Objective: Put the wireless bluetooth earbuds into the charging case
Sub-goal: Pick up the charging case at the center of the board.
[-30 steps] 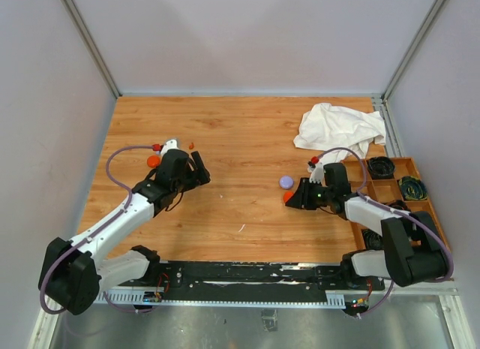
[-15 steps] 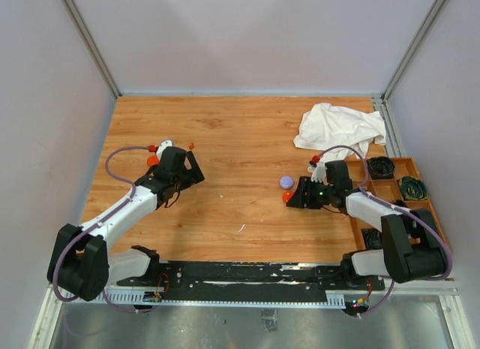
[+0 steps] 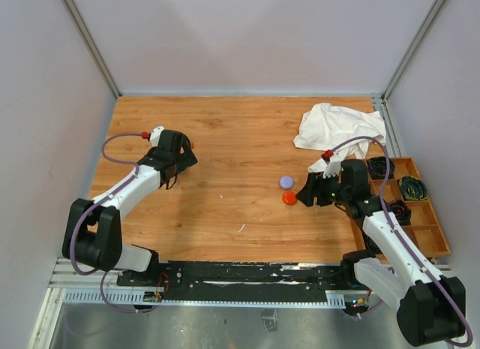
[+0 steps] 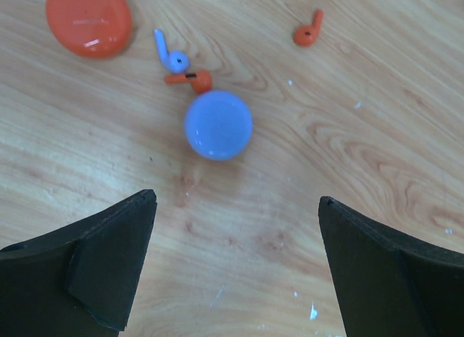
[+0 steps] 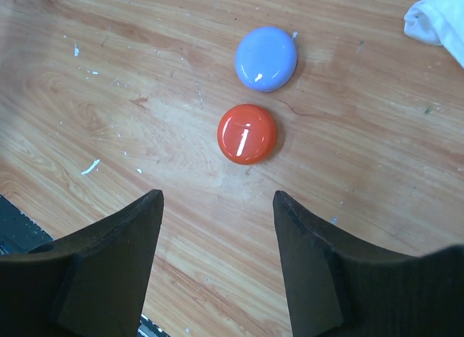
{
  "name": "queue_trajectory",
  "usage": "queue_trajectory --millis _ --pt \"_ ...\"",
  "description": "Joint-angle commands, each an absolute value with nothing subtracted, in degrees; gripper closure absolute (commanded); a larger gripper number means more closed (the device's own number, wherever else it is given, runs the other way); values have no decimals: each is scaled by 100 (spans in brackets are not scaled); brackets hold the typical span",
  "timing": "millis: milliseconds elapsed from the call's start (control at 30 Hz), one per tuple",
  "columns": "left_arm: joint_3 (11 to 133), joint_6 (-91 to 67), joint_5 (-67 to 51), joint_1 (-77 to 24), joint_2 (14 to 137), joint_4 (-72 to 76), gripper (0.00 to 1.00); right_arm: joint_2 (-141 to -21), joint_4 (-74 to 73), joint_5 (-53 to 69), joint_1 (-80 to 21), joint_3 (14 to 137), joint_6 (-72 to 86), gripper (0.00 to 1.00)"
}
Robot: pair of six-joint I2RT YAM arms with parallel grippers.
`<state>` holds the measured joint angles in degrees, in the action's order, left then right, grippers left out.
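Observation:
I will next lower my left gripper outward over the round lavender charging case [image 4: 217, 125], its open fingers straddling the case, clear of the orange-red earbud touching the case's far side.
In the left wrist view, a lavender earbud [image 4: 171, 56] and an orange-red earbud [image 4: 192, 80] lie touching, with another orange-red earbud [image 4: 308, 31] apart to the right. A lavender round disc [image 4: 217, 125] and an orange-red disc [image 4: 88, 19], likely charging case parts, lie beside them. My left gripper [image 4: 235, 201] hangs wide open and empty just short of the lavender disc; in the top view the left gripper [image 3: 181, 155] covers these things. My right gripper [image 5: 217, 196] is open and empty, a little short of an orange-red disc [image 5: 246, 133] and a lavender disc [image 5: 265, 58].
A crumpled white cloth [image 3: 337, 127] lies at the back right, beyond the right gripper [image 3: 306, 194]. A wooden compartment tray [image 3: 431, 233] with coiled cables sits along the right edge. Walls enclose the table on three sides.
My right gripper has opened and drawn back to the right, leaving the orange-red disc on the table. My left arm has swung farther back and to the left, still open.

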<state>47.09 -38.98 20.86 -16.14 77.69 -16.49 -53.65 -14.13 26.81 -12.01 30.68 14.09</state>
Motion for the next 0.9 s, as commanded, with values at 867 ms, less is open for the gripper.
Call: queue_trajectory --millis 867 --pt "6220 -3546 2213 -1135 10356 -1993 26 -4061 -1236 2216 -1310 2709 1107 23"
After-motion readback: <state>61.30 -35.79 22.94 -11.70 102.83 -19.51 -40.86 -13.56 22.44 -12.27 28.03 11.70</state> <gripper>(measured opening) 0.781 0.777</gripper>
